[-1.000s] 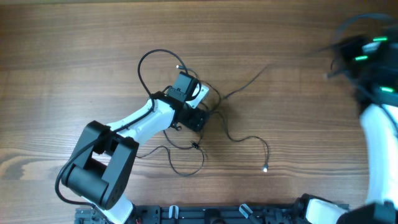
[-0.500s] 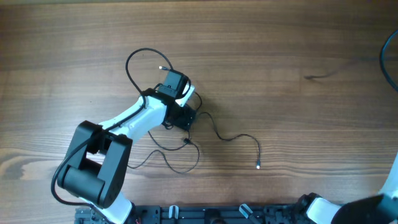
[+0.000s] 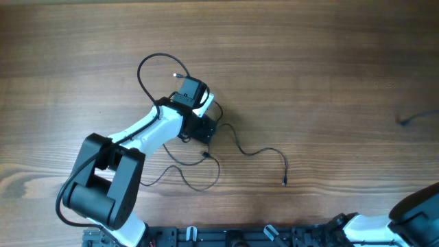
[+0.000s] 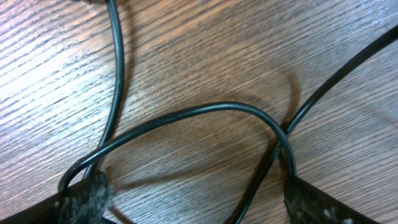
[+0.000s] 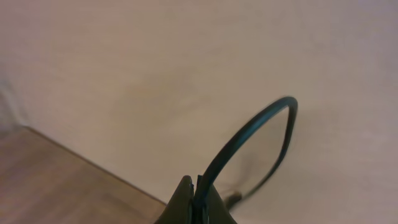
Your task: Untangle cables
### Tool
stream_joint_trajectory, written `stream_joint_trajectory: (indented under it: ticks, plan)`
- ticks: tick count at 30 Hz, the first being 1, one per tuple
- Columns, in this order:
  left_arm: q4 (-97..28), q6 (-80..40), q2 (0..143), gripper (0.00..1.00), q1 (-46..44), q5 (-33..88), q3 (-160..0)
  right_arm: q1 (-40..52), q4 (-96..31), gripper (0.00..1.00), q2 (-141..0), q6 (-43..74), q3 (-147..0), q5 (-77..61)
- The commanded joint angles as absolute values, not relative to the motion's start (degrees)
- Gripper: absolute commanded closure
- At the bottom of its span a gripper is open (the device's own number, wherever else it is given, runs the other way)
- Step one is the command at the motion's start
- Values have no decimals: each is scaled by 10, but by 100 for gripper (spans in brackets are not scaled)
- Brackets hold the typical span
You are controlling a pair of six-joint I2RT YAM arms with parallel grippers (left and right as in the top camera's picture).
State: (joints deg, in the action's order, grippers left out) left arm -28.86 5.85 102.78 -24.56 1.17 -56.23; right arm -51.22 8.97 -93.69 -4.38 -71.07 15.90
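The held cable's tail is well clear of the tangle, so my right gripper should next move down, tilt toward the bare table, and open.
Thin black cables lie on the wooden table. One forms a loop behind my left arm, and a squiggle ends in a tiny plug. My left gripper is down on the tangle. In the left wrist view it is open, with cable strands crossing between its fingers. My right gripper is shut on a black cable and holds it high, off the overhead view. That cable's tail shows at the right edge.
The wooden table stretches behind and to the right of the tangle. My right arm's base and link are at the bottom right corner. A dark rail runs along the front edge.
My right arm swung out of view to the right, pulling one cable out of the tangle. The remaining strands and my left gripper shifted slightly left.
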Motion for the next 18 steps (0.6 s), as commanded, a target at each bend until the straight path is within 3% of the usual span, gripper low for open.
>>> stream_joint_trajectory:
  ticks: [1, 4, 10, 11, 12, 15, 16, 18]
  plan:
    - [-274, 22, 1060, 5, -242, 71, -535, -536, 64, 95, -967, -34, -711, 89]
    - [-249, 20, 1060, 7, -242, 90, -535, -540, 10, 95, -1009, 9, -711, 13]
    - [-236, 21, 1060, 8, -242, 96, -535, -523, -100, 94, -1090, 48, -711, 3]
    - [-236, 21, 1060, 8, -242, 96, -535, -524, -114, 76, -1092, 49, -711, 3]
    - [-236, 20, 1060, 8, -242, 96, -535, -524, -131, 48, -1088, 49, -712, 3]
    - [-236, 20, 1060, 7, -242, 96, -535, -523, -172, 21, -1048, 49, -719, 3]
    - [-236, 21, 1060, 7, -242, 96, -535, -524, -183, 2, -1028, 49, -723, 3]
    - [-235, 21, 1060, 5, -242, 96, -535, -523, -203, 0, -988, 52, -731, 3]
